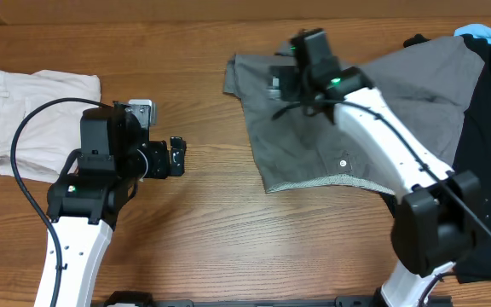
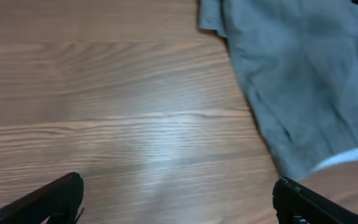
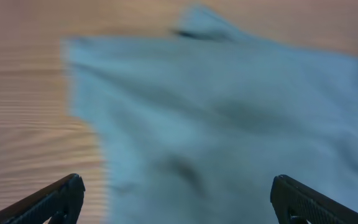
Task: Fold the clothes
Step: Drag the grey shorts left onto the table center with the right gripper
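My left gripper lowers and turns toward the grey shorts (image 1: 314, 136) next, bringing its fingers onto their near waist corner, since that lies uncovered beside bare wood.
Grey shorts (image 1: 314, 136) lie spread on the wooden table right of centre, their pale speckled waistband lining showing along the near edge with a small button. My right gripper (image 1: 281, 81) hovers over the shorts' far left part, open and empty; its wrist view shows blurred grey cloth (image 3: 229, 124) between the spread fingers (image 3: 178, 199). My left gripper (image 1: 177, 156) is open and empty over bare wood, left of the shorts; its wrist view shows the shorts (image 2: 303, 81) at upper right between wide fingers (image 2: 179, 199). Cream-white shorts (image 1: 32, 119) lie folded at far left.
A black garment (image 1: 488, 128) lies at the right edge, partly under the grey shorts, with a bit of light blue cloth (image 1: 488, 32) at the top right corner. The table's front edge runs along the bottom.
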